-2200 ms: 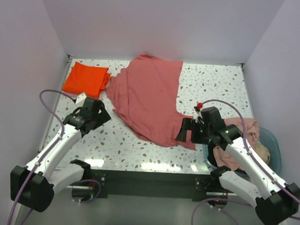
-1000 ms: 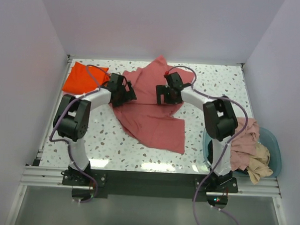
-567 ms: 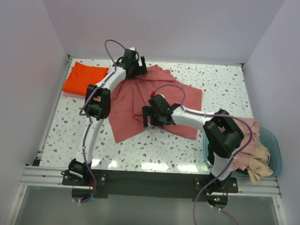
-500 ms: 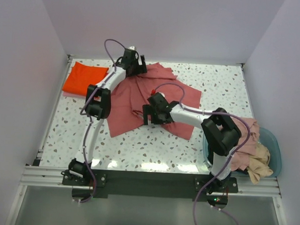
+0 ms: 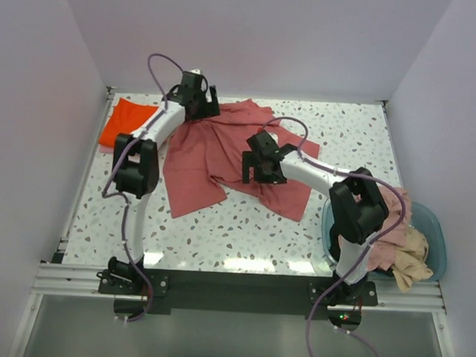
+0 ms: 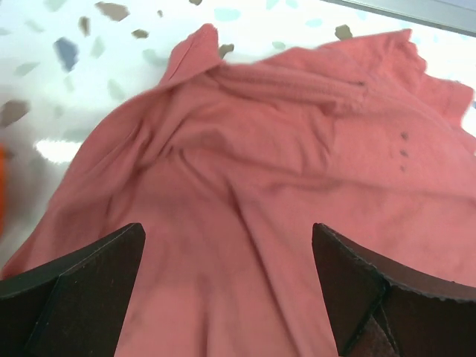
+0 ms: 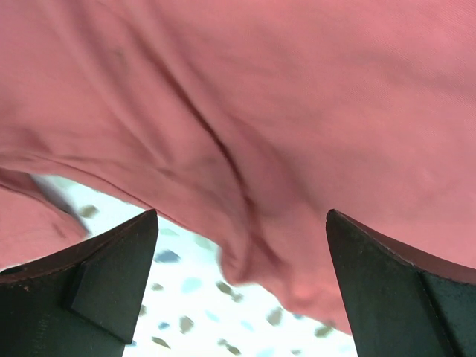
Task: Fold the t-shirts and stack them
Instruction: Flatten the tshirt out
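My left gripper will next move back and down to the salmon-pink shirt's near corner on the orange shirt's side, then close there.
A dusty salmon-pink t-shirt lies rumpled and partly spread on the speckled table. My left gripper hovers over its far left corner, open and empty. In the left wrist view the shirt fills the space between my wide-apart fingers. My right gripper is over the shirt's middle, open and empty. The right wrist view shows the shirt's hem with bare table below it. A bright orange t-shirt lies folded at the far left.
A teal basin at the near right holds a pink t-shirt and a beige one. White walls close in the table at the back and on both sides. A metal rail runs along the near edge.
My left gripper has moved right and toward the far edge. My right gripper has moved left and farther away. The salmon-pink shirt has shifted and its shape has changed.
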Available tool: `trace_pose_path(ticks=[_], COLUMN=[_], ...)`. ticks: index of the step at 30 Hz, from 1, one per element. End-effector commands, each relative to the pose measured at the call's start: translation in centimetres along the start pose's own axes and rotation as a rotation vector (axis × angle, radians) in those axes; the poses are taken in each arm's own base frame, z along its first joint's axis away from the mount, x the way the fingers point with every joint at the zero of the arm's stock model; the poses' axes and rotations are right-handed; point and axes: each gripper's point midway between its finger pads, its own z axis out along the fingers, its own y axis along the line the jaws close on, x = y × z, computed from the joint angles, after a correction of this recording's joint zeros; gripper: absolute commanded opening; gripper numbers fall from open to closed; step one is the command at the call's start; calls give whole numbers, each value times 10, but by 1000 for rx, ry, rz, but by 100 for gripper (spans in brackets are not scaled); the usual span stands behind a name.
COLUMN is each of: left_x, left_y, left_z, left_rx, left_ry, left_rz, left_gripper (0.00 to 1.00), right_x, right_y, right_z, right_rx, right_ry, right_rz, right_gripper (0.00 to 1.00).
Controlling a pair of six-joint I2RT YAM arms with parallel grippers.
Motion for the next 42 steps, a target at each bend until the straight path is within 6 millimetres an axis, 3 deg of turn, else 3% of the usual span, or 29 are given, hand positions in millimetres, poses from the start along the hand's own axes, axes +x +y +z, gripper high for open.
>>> trace_pose_path(ticks=[1,2,4,5,7,8,9,11,13,14,17,25,29,38,42], left_x=[-54,-41,-22,6,38,68,93,140,172,205,241,279,276,278,283], left_y=[-2,5,19,33,50,67,80,106,114,121,122,127,120,128,124], left_z=[-101,-126,-150,-171,-188,-203,-213,-230,-246,-247,-257,-244,-230,-209,-202], left_rx=[10,0,-29,-48,-89,-134,-183,-273,-275,-281,-244,-235,-218,-289,-280], left_ry=[-136,-126,-121,-99,-82,-55,0,47,96,164,213,268,284,296,336], left_rz=[10,-3,-40,-68,-103,-132,-140,-164,-175,-189,-232,-295,-294,-282,-269], left_gripper=[100,100,100,100,100,100,100,100,100,100,100,100,97,71,45], right_x=[-5,3,12,24,35,50,51,65,66,72,78,82,84,92,94], right_y=[-28,-36,-43,-50,-56,-65,-66,-76,-81,-86,-91,-90,-93,-98,-104], right_z=[-38,-47,-55,-57,-71,-70,-79,-81,-90,-89,-90,-88,-88,-86,-86], right_rx=[53,57,63,79,77,94,78,94,85,94,93,65,74,90,124], right_ry=[-52,-53,-49,-28,-24,0,-19,-11,-45,-49,-56,-75,-74,-63,-64], right_rz=[41,51,86,98,147,149,175,186,209,210,222,238,235,240,240], right_gripper=[99,99,99,99,99,99,99,99,99,99,99,99,99,99,99])
